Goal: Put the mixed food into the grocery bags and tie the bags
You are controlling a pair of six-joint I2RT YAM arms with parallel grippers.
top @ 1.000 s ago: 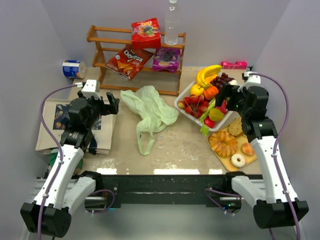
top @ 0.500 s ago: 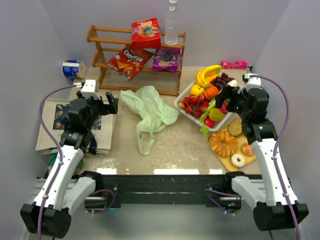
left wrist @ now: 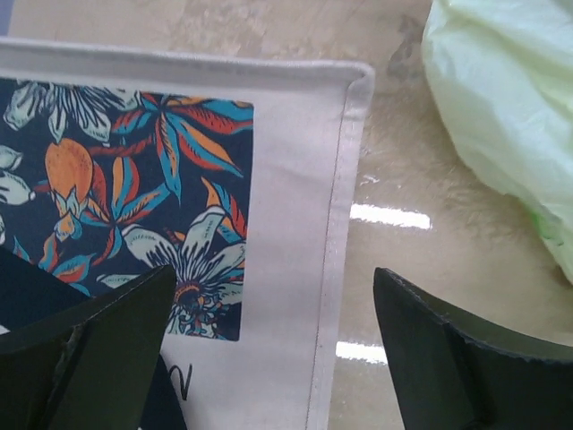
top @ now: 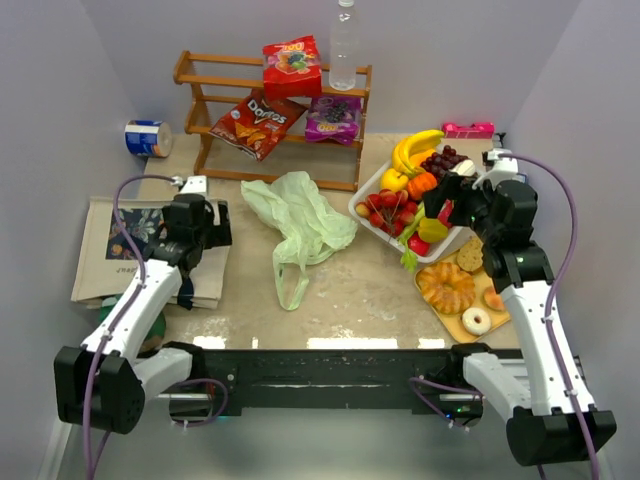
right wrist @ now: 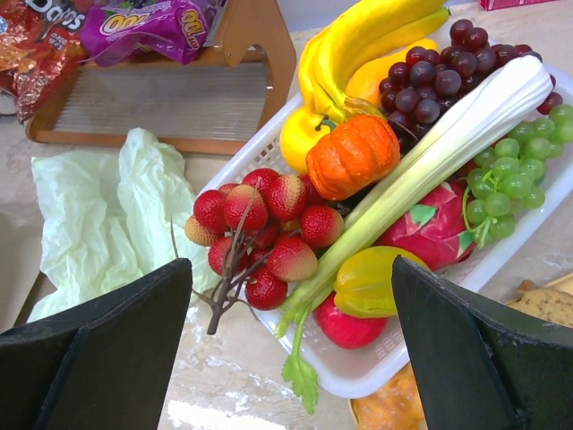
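Note:
The beige tote's hem (top: 223, 261) facing the green bag lies below my left gripper, between its open fingers. My left gripper will move down onto that hem, with a finger on each side of it.
The pale green plastic bag (top: 300, 220) lies crumpled at the table's middle. The beige tote (top: 120, 250) lies folded flat at the left, floral print up. My left gripper (top: 212, 228) is open and empty, close above the tote's right hem (left wrist: 336, 233); the green bag (left wrist: 510, 116) is to its right. My right gripper (top: 440, 205) is open and empty above the white fruit basket (right wrist: 403, 376), over red lychees (right wrist: 260, 224), celery (right wrist: 430, 152) and an orange pumpkin (right wrist: 352, 154). Snack packets (top: 258, 120) and a water bottle (top: 345, 45) sit on the rack.
A wooden rack (top: 200, 130) stands at the back. A wooden tray (top: 497, 322) of pastries lies in front of the basket at the right. A can (top: 148, 137) lies at the back left, and a pink item (top: 468, 129) at the back right.
My left arm has swung forward and down, bringing its gripper low over the tote's right edge. My right gripper has shifted slightly left over the basket.

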